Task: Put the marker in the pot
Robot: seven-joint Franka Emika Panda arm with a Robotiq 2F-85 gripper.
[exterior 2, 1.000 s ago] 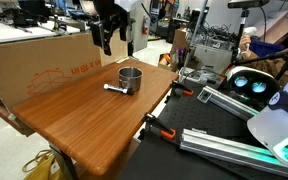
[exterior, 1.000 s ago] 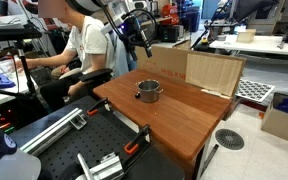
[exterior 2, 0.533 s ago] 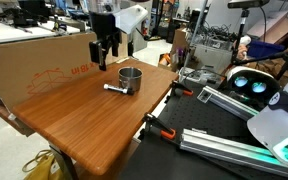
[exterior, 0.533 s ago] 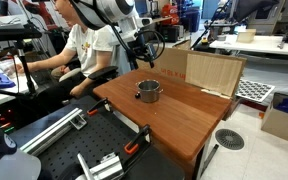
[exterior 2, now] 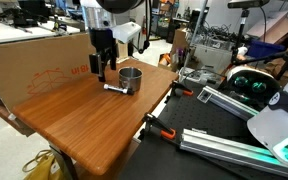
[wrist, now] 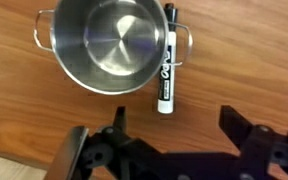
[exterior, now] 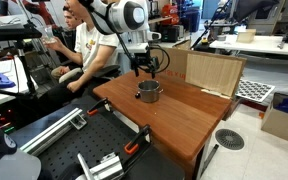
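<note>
My gripper will next bring its open fingers down on both sides of the marker's white end (exterior 2: 108, 87), because that end is below my gripper, clear of the pot.
A small shiny silver pot (wrist: 109, 42) with two side handles stands on the wooden table; it shows in both exterior views (exterior: 149, 92) (exterior 2: 130, 79). A white marker with a black cap (wrist: 166, 62) lies flat on the table right beside the pot, touching or nearly touching its rim; it also shows in an exterior view (exterior 2: 113, 88). My gripper (wrist: 172, 130) is open and empty, above the table close to the marker's white end. In the exterior views it (exterior: 144, 70) (exterior 2: 101, 72) hangs just above the table beside the pot.
A large brown cardboard box (exterior 2: 39, 60) stands along the table's back edge (exterior: 209, 70). A person (exterior: 84, 45) sits beside the table. Metal rails with clamps (exterior 2: 214, 135) lie off the table's edge. The wooden tabletop (exterior: 199, 115) is bare away from the pot.
My arm has come down and moved toward the pot and marker over the last second. The pot and the marker have not moved.
</note>
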